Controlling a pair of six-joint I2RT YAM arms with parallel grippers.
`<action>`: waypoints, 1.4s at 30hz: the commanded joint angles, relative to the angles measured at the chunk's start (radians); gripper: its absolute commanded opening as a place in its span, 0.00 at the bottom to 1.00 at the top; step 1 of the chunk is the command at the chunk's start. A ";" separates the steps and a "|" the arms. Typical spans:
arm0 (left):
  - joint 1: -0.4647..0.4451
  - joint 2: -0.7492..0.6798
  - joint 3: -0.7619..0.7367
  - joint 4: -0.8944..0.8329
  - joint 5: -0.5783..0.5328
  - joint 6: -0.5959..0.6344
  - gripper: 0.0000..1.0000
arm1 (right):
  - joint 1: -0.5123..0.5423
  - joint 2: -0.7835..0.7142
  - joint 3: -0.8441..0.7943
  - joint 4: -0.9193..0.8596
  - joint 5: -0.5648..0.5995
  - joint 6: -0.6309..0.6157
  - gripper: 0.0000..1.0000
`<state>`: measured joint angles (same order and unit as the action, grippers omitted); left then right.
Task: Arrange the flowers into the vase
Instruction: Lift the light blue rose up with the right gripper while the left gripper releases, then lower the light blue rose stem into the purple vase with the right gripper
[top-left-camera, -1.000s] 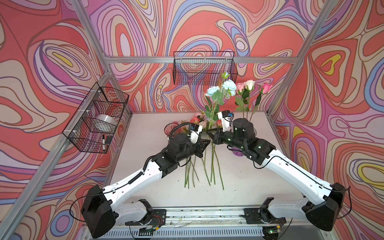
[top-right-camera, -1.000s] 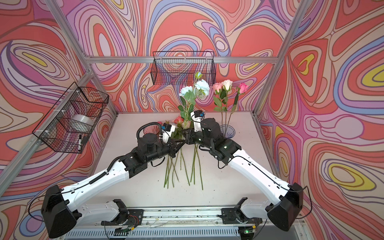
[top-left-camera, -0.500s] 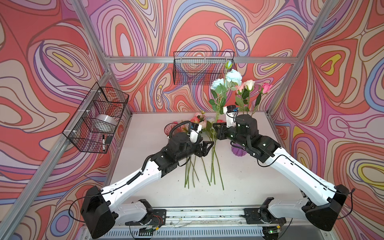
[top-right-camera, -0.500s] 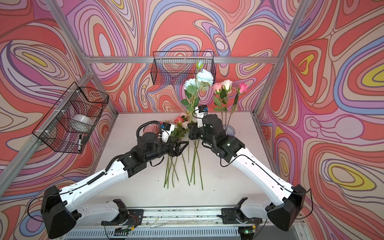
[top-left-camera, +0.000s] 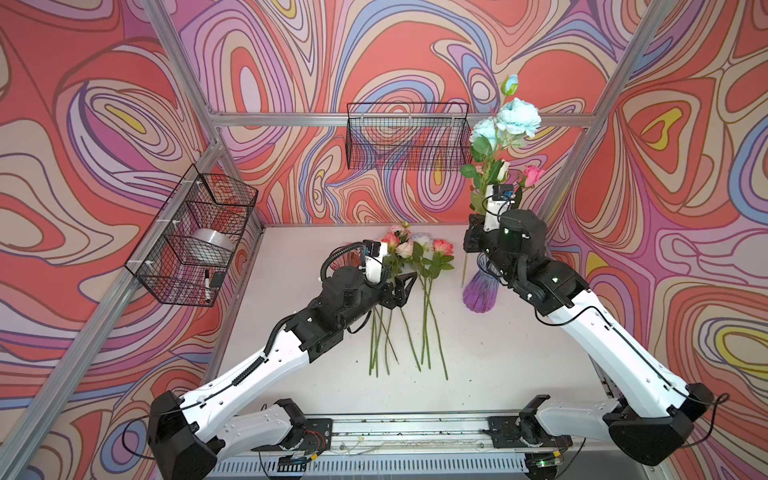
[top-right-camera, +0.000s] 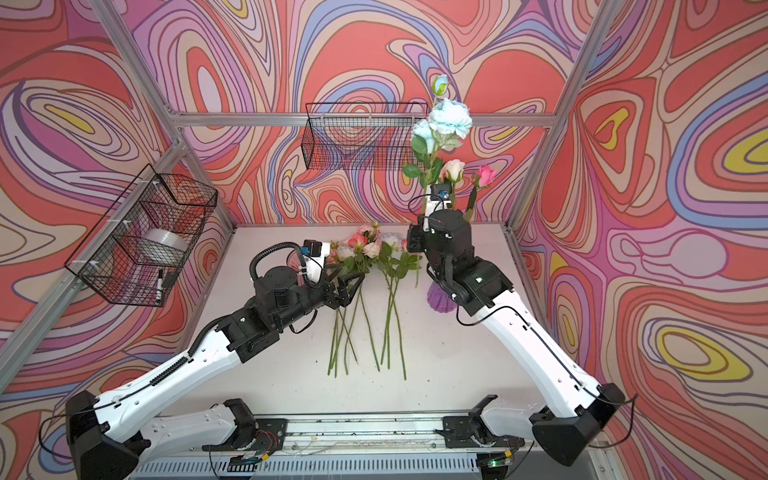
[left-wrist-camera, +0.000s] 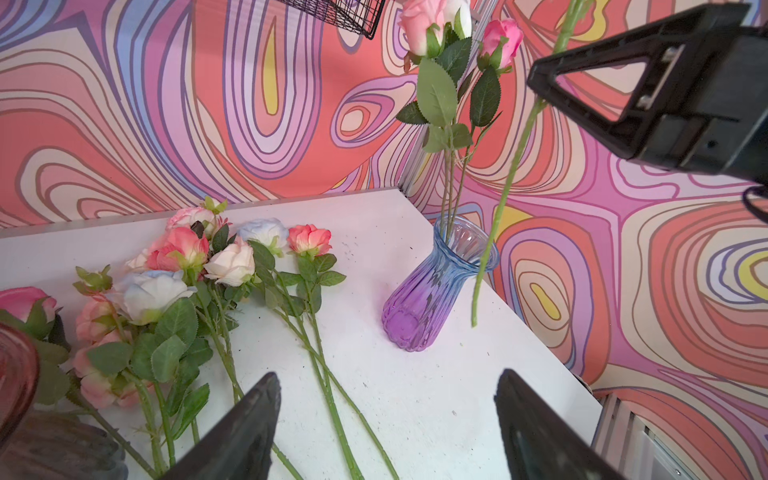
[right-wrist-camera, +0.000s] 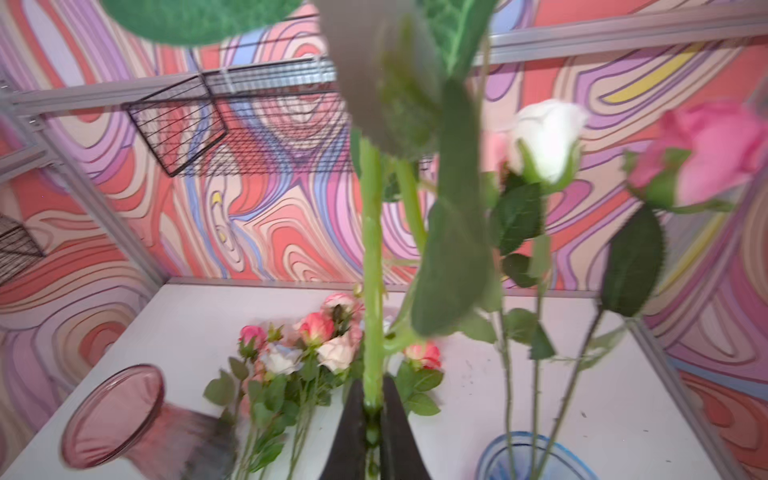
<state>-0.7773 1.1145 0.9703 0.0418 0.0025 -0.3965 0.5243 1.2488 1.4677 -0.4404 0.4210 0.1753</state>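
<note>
I should next move my right gripper over the vase's opening (top-left-camera: 485, 261) (right-wrist-camera: 534, 459) and lower it toward the vase's rim to let go of the pale blue flower's stem inside, because the stem's lower end hangs outside.
Several flowers (top-left-camera: 415, 253) lie on the white table, blooms toward the back wall and stems (top-right-camera: 390, 328) toward me. The purple-and-blue glass vase (top-left-camera: 478, 291) stands at the right with a white rose (right-wrist-camera: 544, 137) and pink roses (left-wrist-camera: 503, 37) in it. My right gripper (right-wrist-camera: 372, 386) is shut on the stem of a pale blue flower (top-left-camera: 517, 118), held upright beside the vase. The stem's lower end (left-wrist-camera: 473, 320) hangs outside the rim, below its height. My left gripper (left-wrist-camera: 386, 376) is open and holds nothing, above the lying stems.
A pink glass vessel (right-wrist-camera: 112, 415) sits left of the lying flowers, behind my left arm. Black wire baskets hang on the back wall (top-left-camera: 407, 137) and the left wall (top-left-camera: 191, 237), the latter holding a tape roll and a marker. Aluminium posts frame the corners.
My left gripper has opened, let go of the pale blue flower's stem and drawn back a little. My right gripper has carried that flower up and right, next to the vase.
</note>
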 joint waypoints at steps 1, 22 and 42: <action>0.001 0.004 -0.012 0.008 -0.016 0.000 0.81 | -0.075 -0.057 -0.032 0.050 0.079 -0.045 0.00; 0.001 0.033 -0.018 0.020 0.034 -0.040 0.81 | -0.216 0.006 -0.188 0.292 0.192 -0.113 0.00; 0.001 0.059 -0.015 0.020 0.042 -0.050 0.82 | -0.214 -0.069 -0.434 0.224 0.127 0.129 0.16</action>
<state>-0.7773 1.1675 0.9592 0.0483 0.0330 -0.4408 0.3134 1.1919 1.0241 -0.1715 0.5644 0.2607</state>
